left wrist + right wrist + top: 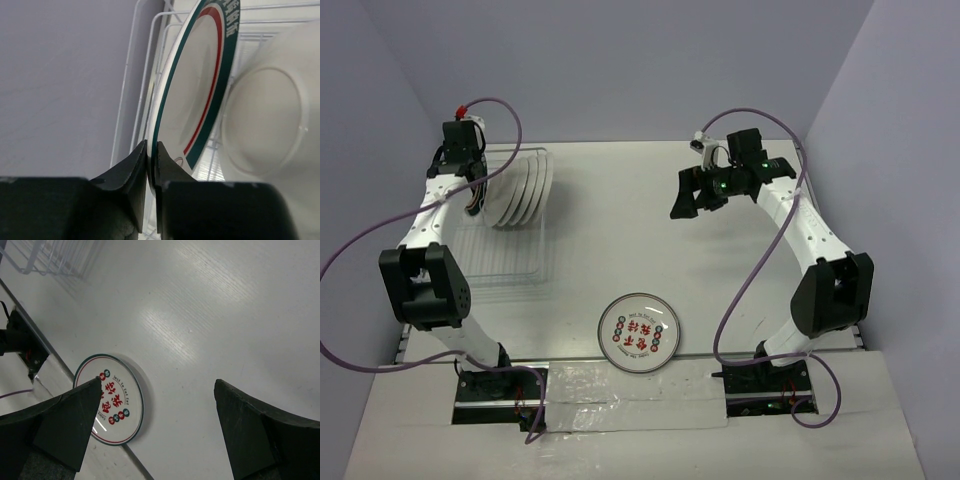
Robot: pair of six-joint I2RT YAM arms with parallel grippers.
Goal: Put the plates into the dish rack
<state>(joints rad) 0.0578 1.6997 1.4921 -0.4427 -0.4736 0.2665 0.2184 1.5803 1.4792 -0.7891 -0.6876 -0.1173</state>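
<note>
My right gripper reaches down and back to the red-character plate, still outside the rack [505, 262], next and lowers the open fingers onto its far rim [667, 305].
The wire dish rack [505, 262] stands at the left of the table. Several white plates [525, 185] stand on edge in its far end. My left gripper [480, 195] is over the rack's far end, shut on the rim of a green-rimmed plate [192, 95] standing upright between the rack's wires [127, 80]. A second plate's white underside [267, 127] stands right beside it. One plate with red characters [639, 332] lies flat near the table's front; it also shows in the right wrist view [112, 400]. My right gripper [695, 195] is open and empty, high above mid-table.
Purple-grey walls enclose the table on three sides. Purple cables loop from both arms. A taped strip [620, 395] runs along the near edge between the arm bases.
</note>
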